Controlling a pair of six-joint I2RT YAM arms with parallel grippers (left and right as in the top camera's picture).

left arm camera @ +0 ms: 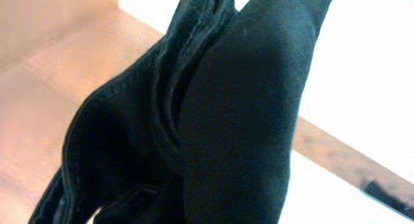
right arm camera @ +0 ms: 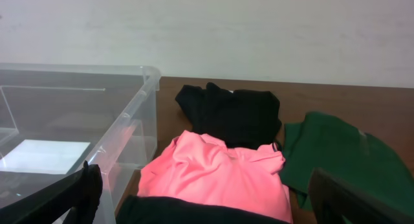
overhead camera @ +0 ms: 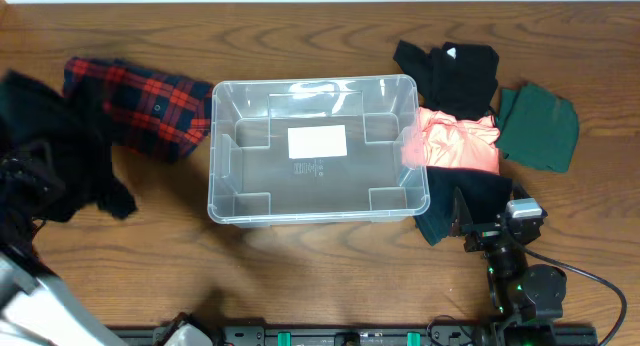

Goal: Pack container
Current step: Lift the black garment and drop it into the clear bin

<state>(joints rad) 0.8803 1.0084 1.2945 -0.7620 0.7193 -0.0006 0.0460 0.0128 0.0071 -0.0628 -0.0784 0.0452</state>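
Note:
The bin's empty base is below my left gripper and to its right in the overhead view, so my left gripper will next carry the black garment over, lower it and let it go.
The container is a clear plastic bin with a white label on its base. It stands empty at the table's middle and also shows in the right wrist view. My left gripper is at the far left, and a black garment hangs from it. That black garment fills the left wrist view and hides the jaws. My right gripper is open and empty, low over a dark garment by the bin's right front corner. Its fingers frame the right wrist view.
A red plaid shirt lies left of the bin. On the right lie a pink garment against the bin's wall, a black garment behind it and a green one further right.

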